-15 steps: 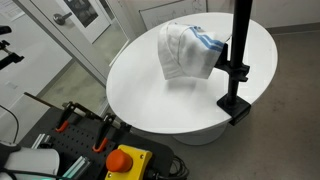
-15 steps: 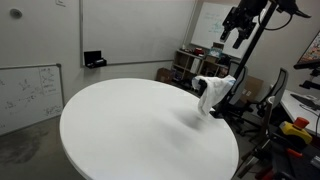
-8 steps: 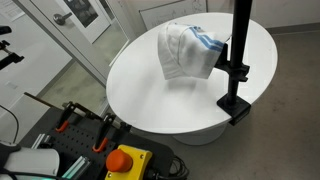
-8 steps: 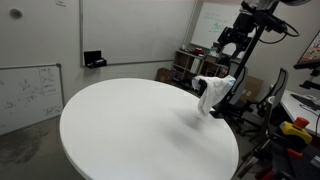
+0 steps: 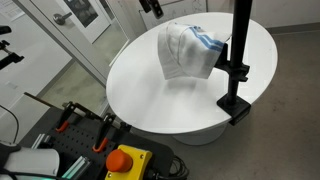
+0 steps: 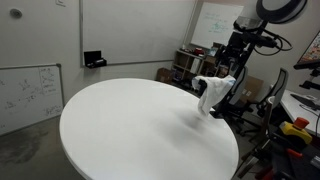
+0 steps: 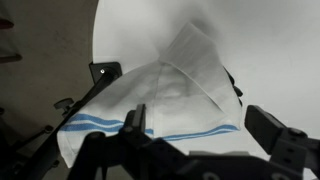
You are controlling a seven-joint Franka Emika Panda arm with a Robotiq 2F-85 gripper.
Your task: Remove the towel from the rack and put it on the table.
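Observation:
The white towel's top at the towel's end (image 5: 180, 33) (image 7: 196, 99) away from the rack's pole is still below and outward from my open fingers, so my gripper will move down and outward there.
A white towel with blue stripes (image 5: 185, 48) hangs over the arm of a black rack (image 5: 238, 60) clamped at the edge of the round white table (image 5: 150, 95). In both exterior views my gripper (image 6: 230, 60) hangs just above the towel (image 6: 211, 92); in one, its tip shows at the top edge (image 5: 152, 6). In the wrist view the gripper (image 7: 205, 135) is open and empty. Its two fingers stand apart over the towel (image 7: 170, 100), without touching it. A black part of the rack (image 7: 105, 72) shows beside the cloth.
The rack's pole and base (image 5: 236, 104) stand at the table's rim next to the towel. A cart with clamps and a red stop button (image 5: 122, 158) sits in front of the table. Whiteboards (image 6: 28, 90) and shelves with clutter (image 6: 185, 62) line the room.
The arm has come down toward the towel, from high above the rack to just over it. The gripper tip now shows at the top of an exterior view. The towel has not moved.

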